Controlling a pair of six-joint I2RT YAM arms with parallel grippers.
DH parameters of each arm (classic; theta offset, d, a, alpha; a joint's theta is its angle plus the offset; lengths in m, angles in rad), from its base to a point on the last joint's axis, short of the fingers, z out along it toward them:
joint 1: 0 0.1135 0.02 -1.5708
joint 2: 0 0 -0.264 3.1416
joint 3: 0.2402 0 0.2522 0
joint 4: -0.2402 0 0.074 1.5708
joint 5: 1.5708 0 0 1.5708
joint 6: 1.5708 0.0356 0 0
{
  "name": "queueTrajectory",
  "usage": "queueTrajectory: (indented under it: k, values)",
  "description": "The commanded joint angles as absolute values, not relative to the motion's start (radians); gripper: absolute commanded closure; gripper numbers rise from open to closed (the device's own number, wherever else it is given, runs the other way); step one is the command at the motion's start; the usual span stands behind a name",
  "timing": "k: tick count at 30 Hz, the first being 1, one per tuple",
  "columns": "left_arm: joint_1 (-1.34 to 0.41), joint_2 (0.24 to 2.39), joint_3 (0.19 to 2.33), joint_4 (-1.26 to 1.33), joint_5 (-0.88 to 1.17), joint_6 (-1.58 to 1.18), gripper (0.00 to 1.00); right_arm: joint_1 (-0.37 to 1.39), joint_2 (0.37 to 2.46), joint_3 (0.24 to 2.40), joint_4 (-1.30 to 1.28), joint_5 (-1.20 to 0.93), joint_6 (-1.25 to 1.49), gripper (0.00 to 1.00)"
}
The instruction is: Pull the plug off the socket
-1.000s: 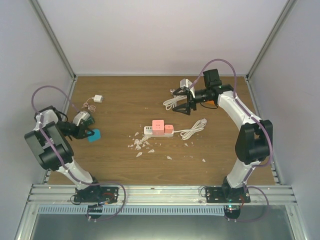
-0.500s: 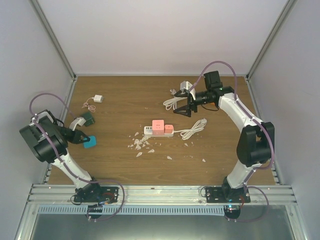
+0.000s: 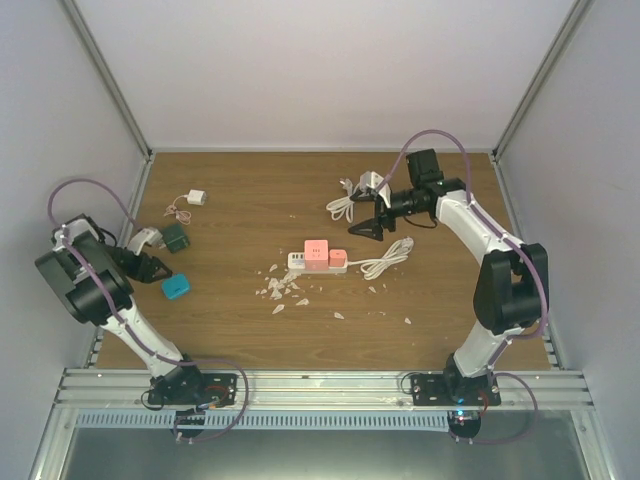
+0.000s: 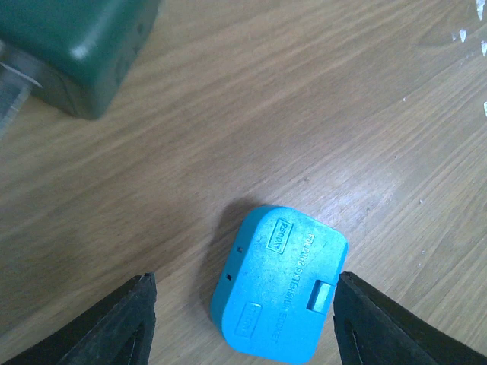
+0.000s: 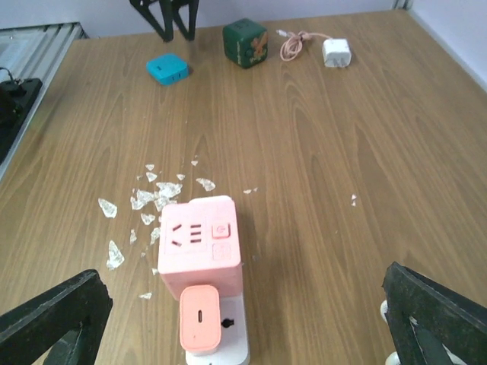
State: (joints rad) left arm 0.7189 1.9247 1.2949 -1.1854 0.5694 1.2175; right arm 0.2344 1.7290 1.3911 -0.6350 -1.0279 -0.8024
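Observation:
My right gripper will next bring its open fingers down and back around the uncovered sides of the small pink plug (image 3: pixel 338 258) (image 5: pixel 200 319), which is below and back from it, and then close.
A white socket strip (image 3: pixel 298 262) (image 5: pixel 234 340) lies mid-table with a pink cube plug (image 3: pixel 316 250) (image 5: pixel 201 245) and a small pink plug (image 3: pixel 338 258) (image 5: pixel 200 319) seated in it. My right gripper (image 3: pixel 365 228) (image 5: pixel 243 274) hovers open just behind the strip, its fingers wide on either side and touching nothing. A flat blue adapter (image 3: pixel 176 288) (image 4: pixel 278 287) lies loose on the wood at the left. My left gripper (image 3: pixel 150 266) (image 4: pixel 243 277) stands open over it, fingers clear of its sides.
A dark green cube (image 3: pixel 177 237) (image 4: pixel 72 49) sits next to the left gripper. A white charger with a pink cable (image 3: pixel 193 198) (image 5: pixel 335 52) lies far left. The strip's white cord (image 3: pixel 386 260) coils right; another cord and adapter (image 3: pixel 350 200) lie behind. White shards (image 3: pixel 280 286) litter the middle.
My left gripper has opened and let go of the blue adapter, which now rests on the table, and has drawn back left. The right gripper has dipped a little toward the strip.

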Motion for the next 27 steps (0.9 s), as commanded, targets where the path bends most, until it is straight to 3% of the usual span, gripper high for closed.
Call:
queueTrajectory:
  k: [1,11,15,22,27]
  values:
    - [0.716,1.835,1.360,-1.234,0.603,1.249,0.33,0.229,1.720,1.338,-0.634,-1.006,-0.866,0.02]
    - [0.557,1.675,1.430,-1.199,0.789,1.181,0.17,0.228,1.736,1.234,-0.589,-0.977,-0.985,0.08]
    - [0.396,1.603,1.402,-1.090,0.815,1.128,0.02,0.230,1.754,1.207,-0.572,-0.988,-1.020,0.11]
    - [0.091,1.607,1.380,-0.894,0.806,1.017,0.01,0.247,1.812,1.180,-0.534,-0.955,-1.085,0.17]
    - [-0.095,1.675,1.365,-0.748,0.794,0.950,0.01,0.277,1.870,1.188,-0.541,-0.932,-1.114,0.26]
